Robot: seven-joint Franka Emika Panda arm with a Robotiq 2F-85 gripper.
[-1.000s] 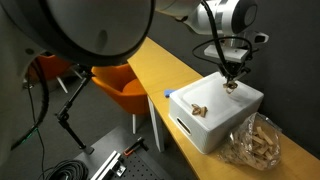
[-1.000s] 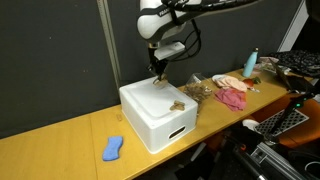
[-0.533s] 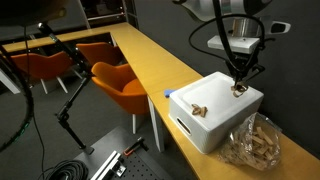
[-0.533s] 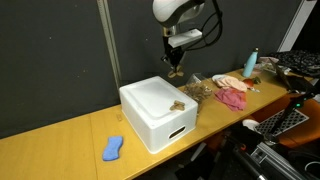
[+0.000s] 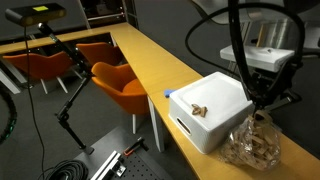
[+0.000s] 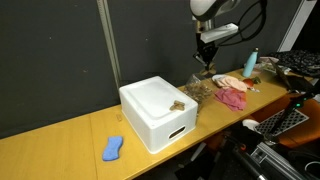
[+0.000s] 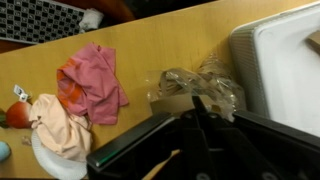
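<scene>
My gripper will next move down into the top of the clear plastic bag [image 5: 257,124] [image 7: 200,83] to let go of the small brown piece, because similar brown pieces are already inside.
My gripper [image 5: 262,102] hangs just above a clear plastic bag of brown pieces [image 5: 255,140], to the side of the white foam box [image 5: 220,95]. In the other exterior view the gripper [image 6: 207,62] is over the same bag [image 6: 195,90], past the box [image 6: 150,112]. The wrist view shows the dark fingers pressed together over the bag [image 7: 195,85]. They seem to pinch a small brown piece, which is barely visible. A second brown piece [image 5: 199,109] lies on the box's front rim and also shows in an exterior view [image 6: 177,104].
A pink cloth [image 6: 232,97] and a cream cloth on a white plate [image 7: 50,130] lie beyond the bag on the yellow table [image 6: 60,145]. A blue object [image 6: 113,149] lies near the front edge. A bottle [image 6: 250,63] stands at the back. Orange chairs [image 5: 125,85] stand beside the table.
The gripper has lifted off the box's far corner and travelled sideways past the box, to a spot over the bag. The brown piece on the box rim has not moved.
</scene>
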